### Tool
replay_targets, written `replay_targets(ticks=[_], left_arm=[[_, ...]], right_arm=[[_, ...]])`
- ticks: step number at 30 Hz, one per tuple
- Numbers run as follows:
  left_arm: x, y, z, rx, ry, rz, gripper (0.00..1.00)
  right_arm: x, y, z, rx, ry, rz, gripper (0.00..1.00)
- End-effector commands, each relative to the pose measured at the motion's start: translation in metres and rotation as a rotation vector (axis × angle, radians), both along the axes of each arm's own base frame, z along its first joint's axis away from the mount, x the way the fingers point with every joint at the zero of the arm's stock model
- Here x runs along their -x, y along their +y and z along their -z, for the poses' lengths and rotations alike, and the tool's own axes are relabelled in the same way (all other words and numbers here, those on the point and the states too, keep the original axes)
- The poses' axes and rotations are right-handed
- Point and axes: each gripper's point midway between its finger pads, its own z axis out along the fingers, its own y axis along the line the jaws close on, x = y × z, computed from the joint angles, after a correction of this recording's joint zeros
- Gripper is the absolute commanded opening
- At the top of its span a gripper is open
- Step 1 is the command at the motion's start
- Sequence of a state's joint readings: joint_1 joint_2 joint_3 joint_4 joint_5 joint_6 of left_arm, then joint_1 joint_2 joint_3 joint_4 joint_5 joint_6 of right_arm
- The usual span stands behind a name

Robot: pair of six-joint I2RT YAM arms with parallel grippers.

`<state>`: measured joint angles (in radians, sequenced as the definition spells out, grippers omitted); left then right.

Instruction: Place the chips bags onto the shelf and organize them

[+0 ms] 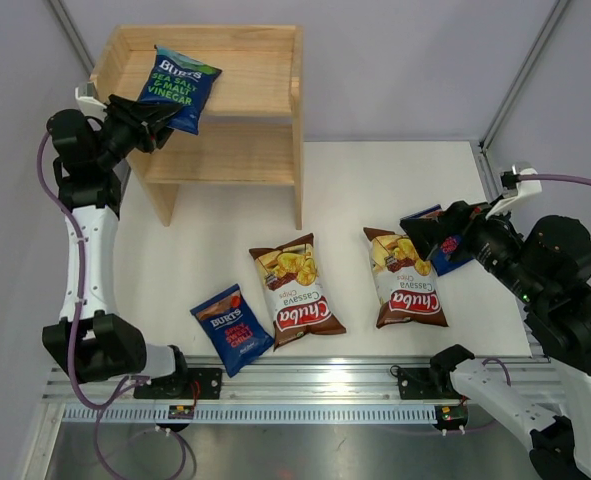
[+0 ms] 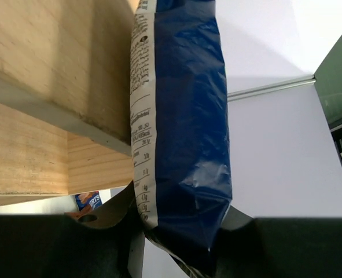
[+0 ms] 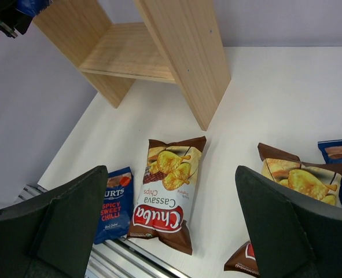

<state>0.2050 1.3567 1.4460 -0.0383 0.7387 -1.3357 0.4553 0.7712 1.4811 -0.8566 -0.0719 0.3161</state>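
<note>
I will next shift my left gripper outward, and left in the top view, to free the bag, as the bare end of the shelf's top level lies outward of it.
My left gripper (image 1: 163,122) is shut on the lower end of a blue Burts chips bag (image 1: 181,84) with green text, holding it tilted over the left part of the shelf's (image 1: 265,92) top tier. The left wrist view shows this bag (image 2: 185,116) edge-on beside the shelf (image 2: 43,63), between my fingers. My right gripper (image 1: 423,238) hangs open over the table's right side, nothing between its fingers (image 3: 72,220). Below it lie a Chuba bag (image 1: 407,280) and a partly hidden blue bag (image 1: 447,252). Another Chuba bag (image 1: 295,292) and a red-labelled Burts bag (image 1: 232,328) lie flat at the front.
A metal rail (image 1: 305,385) with both arm bases runs along the near table edge. Grey walls and frame posts (image 1: 520,75) close in the left, back and right. The shelf's lower tier (image 3: 130,55) is bare wood.
</note>
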Motion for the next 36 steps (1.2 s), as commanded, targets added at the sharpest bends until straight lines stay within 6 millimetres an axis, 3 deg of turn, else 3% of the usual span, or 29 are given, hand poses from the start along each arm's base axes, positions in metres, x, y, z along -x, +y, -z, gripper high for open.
replay_targets(ticks=[1, 8, 12, 14, 19, 28, 36], left_arm=[[0.025, -0.004, -0.050, 0.009, -0.100, 0.049, 0.02], [0.003, 0.006, -0.045, 0.039, -0.006, -0.002, 0.06], [-0.024, 0.015, -0.034, 0.043, 0.073, -0.022, 0.06], [-0.027, 0.017, -0.044, 0.030, 0.063, -0.035, 0.05], [-0.043, 0.032, -0.038, 0.010, 0.122, -0.104, 0.05], [-0.040, 0.051, -0.037, 0.012, 0.160, -0.246, 0.09], [-0.046, 0.060, -0.040, -0.008, 0.182, -0.285, 0.25]], right_arm=[[-0.004, 0.002, -0.012, -0.014, -0.066, -0.004, 0.99], [-0.002, 0.005, -0.010, -0.026, -0.078, -0.025, 0.99], [0.001, 0.003, -0.010, -0.029, -0.091, -0.025, 1.00], [0.001, 0.003, -0.008, -0.029, -0.091, -0.025, 0.99], [0.004, 0.001, -0.008, -0.026, -0.100, -0.026, 0.99], [0.007, 0.000, -0.005, -0.030, -0.112, -0.027, 0.99], [0.007, 0.001, -0.003, -0.029, -0.109, -0.030, 1.00]])
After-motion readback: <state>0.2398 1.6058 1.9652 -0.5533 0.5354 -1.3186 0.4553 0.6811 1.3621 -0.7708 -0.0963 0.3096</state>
